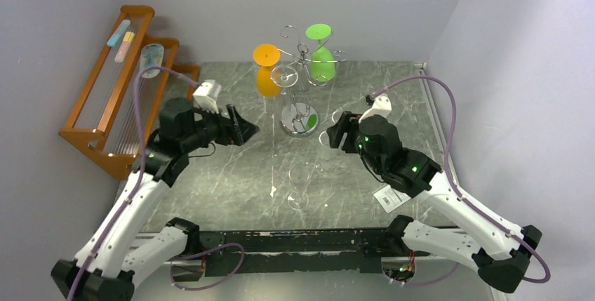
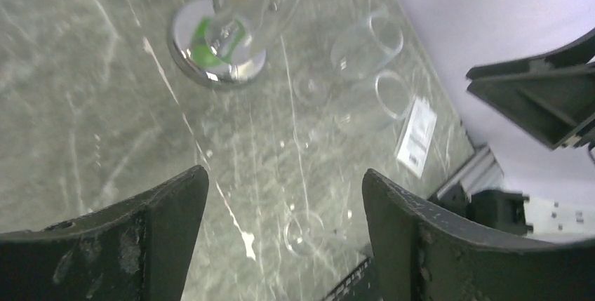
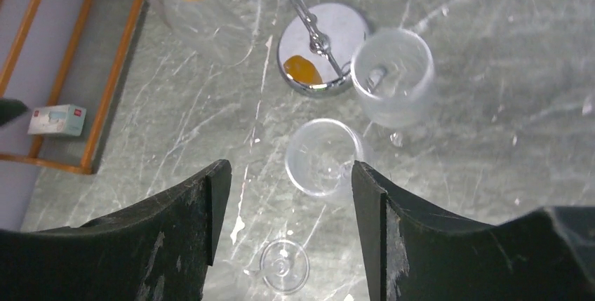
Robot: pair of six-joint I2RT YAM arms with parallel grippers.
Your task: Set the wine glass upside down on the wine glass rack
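Observation:
The wine glass in front of the rack stands opening up. The left gripper moves back toward it and down onto its bowl's rim (image 1: 299,170) next for that reason.
The chrome wire rack (image 1: 303,54) stands at the back centre on a round shiny base (image 1: 289,124). An orange glass (image 1: 266,69), a green glass (image 1: 321,55) and a clear glass (image 1: 284,76) hang on it upside down. A clear wine glass (image 1: 302,178) stands upright on the table in front of the rack; it also shows in the right wrist view (image 3: 323,157). A second clear glass (image 3: 391,83) stands beside the base (image 3: 344,24). My left gripper (image 1: 245,129) is open and empty, left of the base. My right gripper (image 1: 333,135) is open and empty, right of it.
A brown wooden stepped rack (image 1: 112,90) leans at the back left with small items on it. A white paper tag (image 1: 390,198) lies on the table under my right arm. Walls close the table at the back and right.

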